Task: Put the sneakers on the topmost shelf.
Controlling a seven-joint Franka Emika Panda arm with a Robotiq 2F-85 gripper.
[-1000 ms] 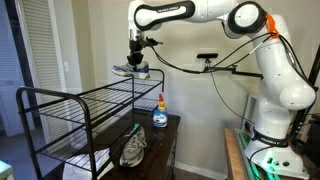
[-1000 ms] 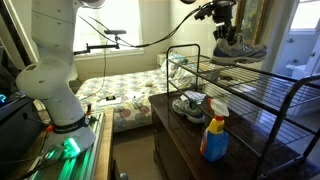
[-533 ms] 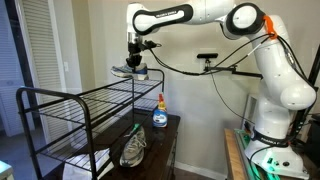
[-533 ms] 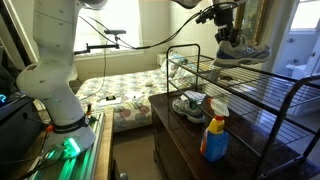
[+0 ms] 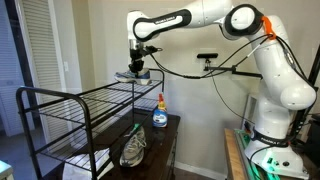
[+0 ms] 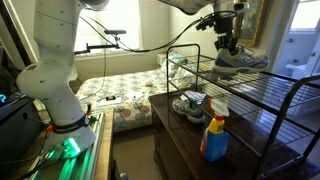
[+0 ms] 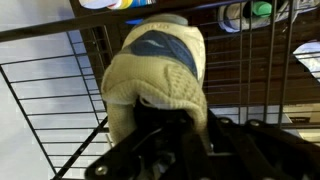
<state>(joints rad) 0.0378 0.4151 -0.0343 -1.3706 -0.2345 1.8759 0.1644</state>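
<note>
The sneaker will go down next in the robot's gripper until its sole rests on the wires of the topmost shelf, and the gripper will then let it go, since that shelf is just below the gripper.
My gripper (image 5: 137,60) is shut on one grey-and-white sneaker (image 5: 131,73), holding it by the heel collar just over the far end of the topmost shelf (image 5: 95,97) of the black wire rack. In an exterior view the sneaker (image 6: 240,62) sits at the level of the top wire tier (image 6: 262,90), with the gripper (image 6: 226,40) above it. The wrist view shows the sneaker's knit heel (image 7: 158,65) filling the frame above the wire rods. The other sneaker (image 5: 133,149) lies on the dark cabinet under the rack and also shows in an exterior view (image 6: 188,104).
A spray bottle with a blue label and orange cap (image 5: 159,112) stands on the dark wooden cabinet (image 5: 168,140); it shows in an exterior view (image 6: 215,133). A bed (image 6: 125,90) lies behind. The robot base (image 5: 272,150) stands beside the cabinet.
The gripper has moved down with the sneaker toward the top tier; the sneaker now sits lower, at the wire rods.
</note>
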